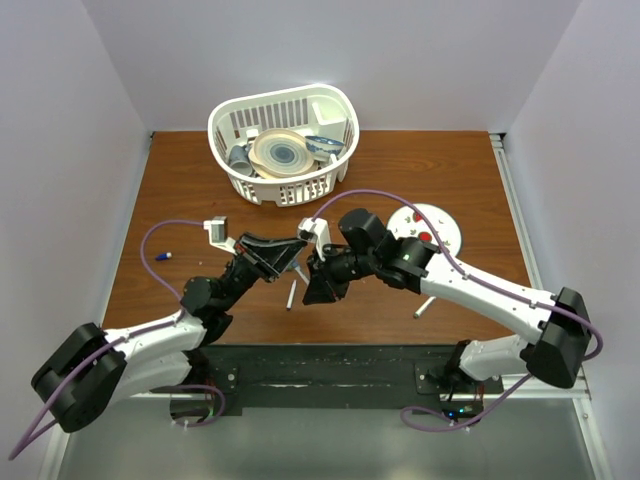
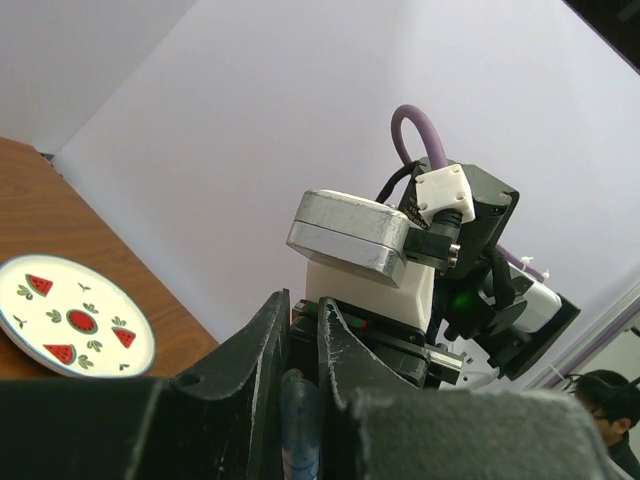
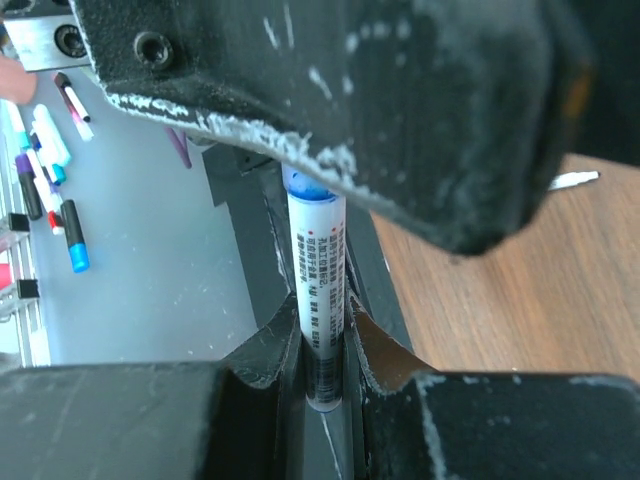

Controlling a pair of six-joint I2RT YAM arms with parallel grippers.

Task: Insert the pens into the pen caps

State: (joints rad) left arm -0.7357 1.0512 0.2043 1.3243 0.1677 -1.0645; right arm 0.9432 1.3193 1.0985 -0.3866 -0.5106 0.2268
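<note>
My left gripper has the bare wood between the loose pens below it and to its right in the top view, so next I should lower it to release there.
My right gripper [image 3: 325,330] is shut on a white pen [image 3: 322,290] with printed text, held by its lower barrel. The pen's blue end [image 3: 312,187] sits between the left gripper's jaws. My left gripper [image 2: 303,310] is shut on a translucent blue cap [image 2: 298,420]. In the top view the two grippers meet tip to tip above mid-table, the left [image 1: 288,256] and the right [image 1: 316,270]. A second pen [image 1: 291,294] lies just below them. A third pen [image 1: 424,307] lies at the right. A small dark cap [image 1: 163,256] lies at the far left.
A white basket [image 1: 330,110] holding dishes stands at the back. A round plate with watermelon print [image 1: 446,232] lies right of the grippers, also seen in the left wrist view [image 2: 60,290]. Walls close in the left, right and back sides.
</note>
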